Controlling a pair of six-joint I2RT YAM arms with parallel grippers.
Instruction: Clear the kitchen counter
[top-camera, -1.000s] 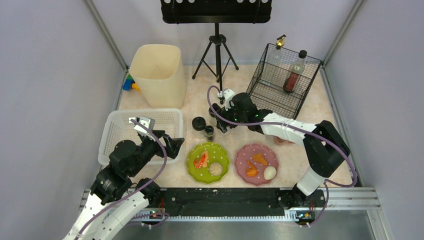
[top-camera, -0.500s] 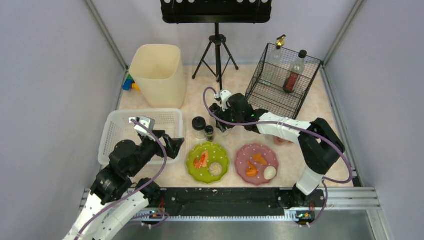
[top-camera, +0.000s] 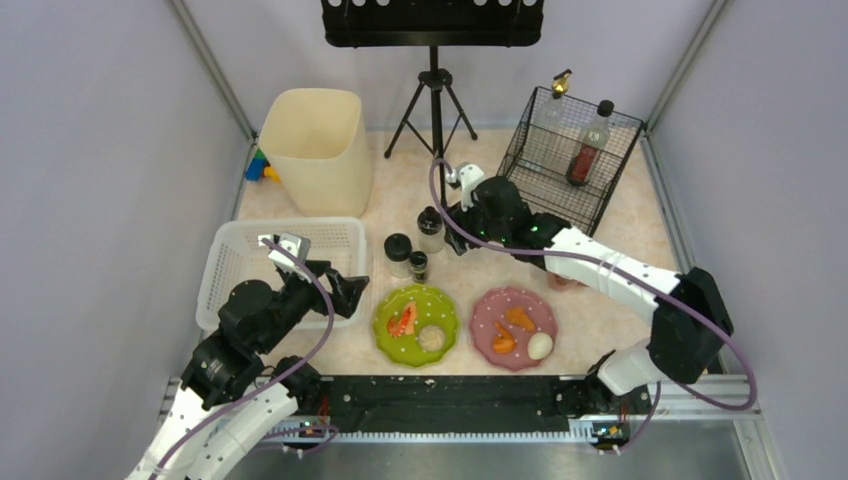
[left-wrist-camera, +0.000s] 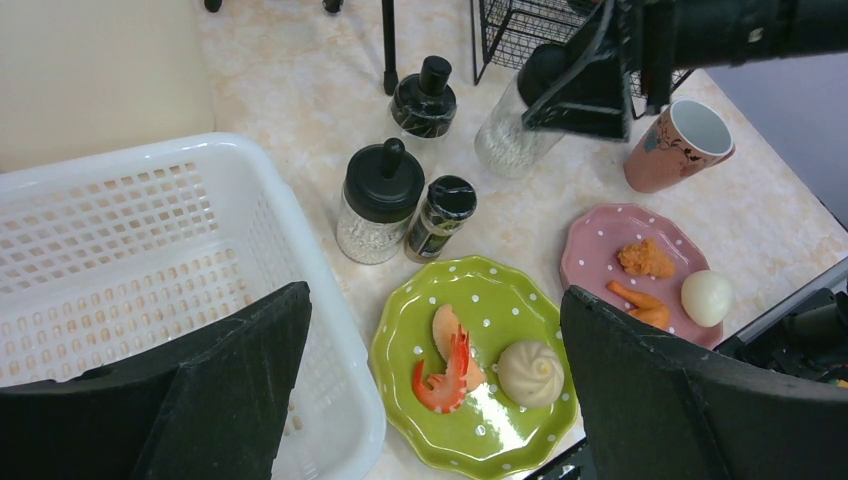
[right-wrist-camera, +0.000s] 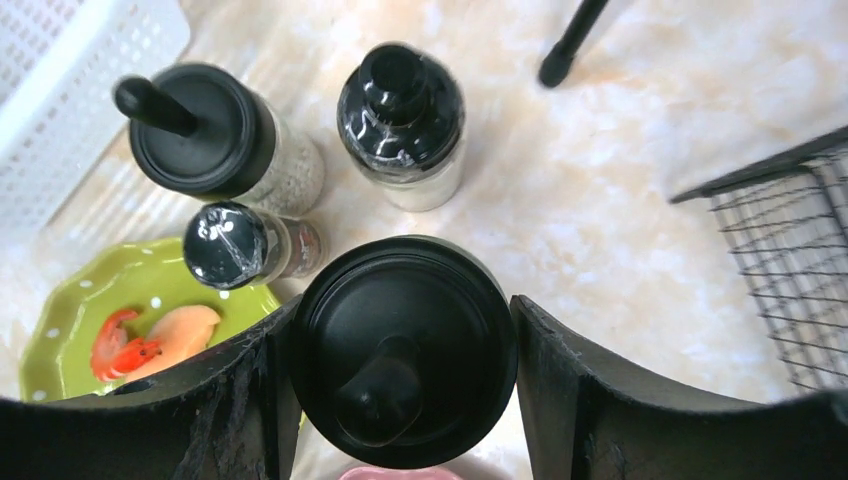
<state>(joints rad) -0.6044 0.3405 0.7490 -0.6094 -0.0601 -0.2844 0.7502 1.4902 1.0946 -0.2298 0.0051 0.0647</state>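
My right gripper needs to lift the jar outward over the black wire rack next. Then it should lower the jar and let go of it on the mesh in front of the bottles, because that part is empty.
The kitchen counter (top-camera: 640, 230) is pale marbled beige. My right gripper (right-wrist-camera: 400, 345) is shut on a glass jar with a black knobbed lid (right-wrist-camera: 403, 350), one finger on each side of the lid. In the left wrist view that jar (left-wrist-camera: 508, 140) hangs tilted above the counter (left-wrist-camera: 300, 80), near the wire rack. In the top view the right gripper (top-camera: 462, 212) hides it. Two more black-lidded jars (top-camera: 398, 252) (top-camera: 431, 228) and a small spice bottle (top-camera: 419, 265) stand on the counter. My left gripper (left-wrist-camera: 430, 380) is open and empty, over the green plate (left-wrist-camera: 500, 420) and the basket corner.
A white slotted basket (top-camera: 240, 265) lies at the left, with a beige bin (top-camera: 315, 150) behind it. The black wire rack (top-camera: 565, 165) at the back right holds bottles. A tripod (top-camera: 433, 100) stands at the back. A pink plate (top-camera: 513, 325) with food and a patterned cup (left-wrist-camera: 680, 145) sit near the right arm.
My right gripper closed on the black-lidded jar, then carried it up and back to the right, away from the other jars. The left arm has not moved.
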